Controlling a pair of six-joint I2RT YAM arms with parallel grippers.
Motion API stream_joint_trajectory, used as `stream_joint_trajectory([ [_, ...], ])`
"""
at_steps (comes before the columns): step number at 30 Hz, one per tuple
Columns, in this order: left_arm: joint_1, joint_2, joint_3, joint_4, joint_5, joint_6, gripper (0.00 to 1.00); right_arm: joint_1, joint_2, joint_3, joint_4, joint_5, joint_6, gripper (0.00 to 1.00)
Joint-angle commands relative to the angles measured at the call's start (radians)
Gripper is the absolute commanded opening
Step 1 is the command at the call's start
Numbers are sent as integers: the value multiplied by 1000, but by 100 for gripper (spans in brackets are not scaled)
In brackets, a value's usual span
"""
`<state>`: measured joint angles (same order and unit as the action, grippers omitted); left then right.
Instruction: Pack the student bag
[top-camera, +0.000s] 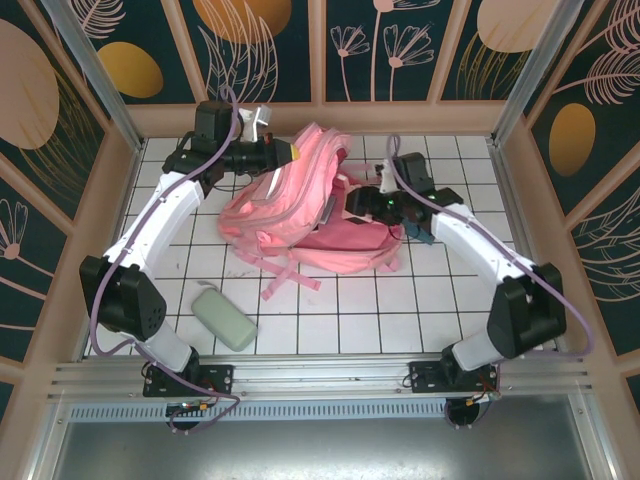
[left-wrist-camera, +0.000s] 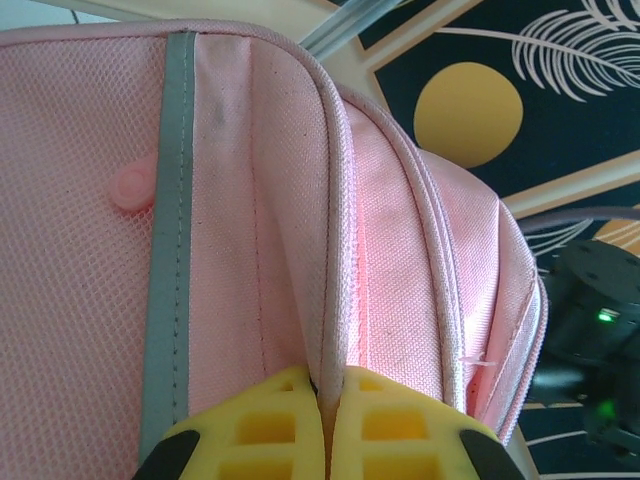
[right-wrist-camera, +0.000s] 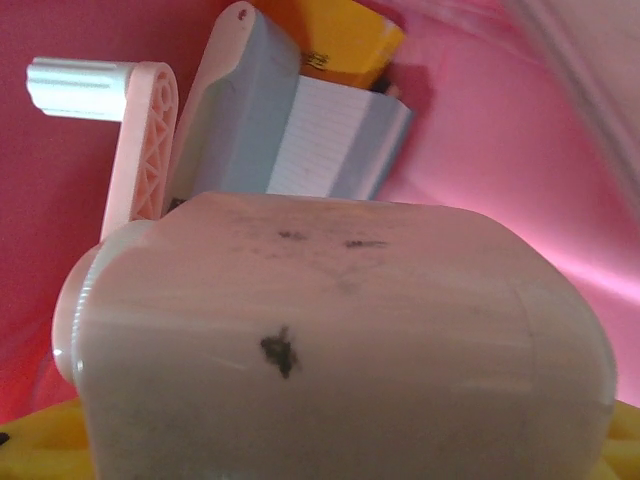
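I need to move my right gripper outward and deeper inside next, onto the empty far side, and let go of the sharpener (right-wrist-camera: 330, 330) there, because the bag's lining is bare beside the notebook.
The student bag (top-camera: 290, 205), a big pink backpack, lies in the middle of the white tiled table with its straps (top-camera: 288, 276) trailing toward me. My left gripper (top-camera: 293, 152) is at its far top edge. In the left wrist view the left gripper (left-wrist-camera: 327, 400) is shut on the bag's piped rim, beside a grey strip (left-wrist-camera: 170, 200). My right gripper (top-camera: 366, 206) reaches into the bag's opening from the right. It is shut on a pale rounded pencil sharpener (right-wrist-camera: 330, 330) with a pink crank handle (right-wrist-camera: 140, 150); its yellow fingers (right-wrist-camera: 30, 455) peek out below.
Inside the bag, behind the sharpener, stand a blue-grey lined notebook (right-wrist-camera: 320, 145) and an orange-yellow item (right-wrist-camera: 340, 35). A grey-green pencil case (top-camera: 224, 319) lies on the tiles near the left arm's base. Patterned walls enclose the table on three sides.
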<state>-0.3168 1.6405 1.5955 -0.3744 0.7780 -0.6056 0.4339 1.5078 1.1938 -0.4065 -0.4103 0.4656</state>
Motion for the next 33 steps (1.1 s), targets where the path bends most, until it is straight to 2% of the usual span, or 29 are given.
stream_joint_trajectory([
  [1, -13, -39, 111, 211, 196, -3, 0, 47, 81, 107, 26, 47, 60, 59],
  [6, -13, -30, 137, 235, 241, -24, 0, 84, 247, 266, -2, 74, 202, 59],
  [10, -13, -24, 165, 221, 246, -30, 0, 88, 333, 375, -72, 196, 254, 60],
  [15, -13, -25, 153, 216, 246, -19, 0, 94, 355, 372, -14, 147, 301, 60],
  [21, -13, -31, 129, 214, 211, -9, 0, 103, 408, 420, -152, 346, 290, 62],
  [28, -13, 19, 146, 244, 205, -35, 0, 108, 541, 457, -124, 290, 278, 62],
  [33, -13, 54, 152, 250, 213, -44, 0, 156, 608, 558, -61, 169, 250, 65],
])
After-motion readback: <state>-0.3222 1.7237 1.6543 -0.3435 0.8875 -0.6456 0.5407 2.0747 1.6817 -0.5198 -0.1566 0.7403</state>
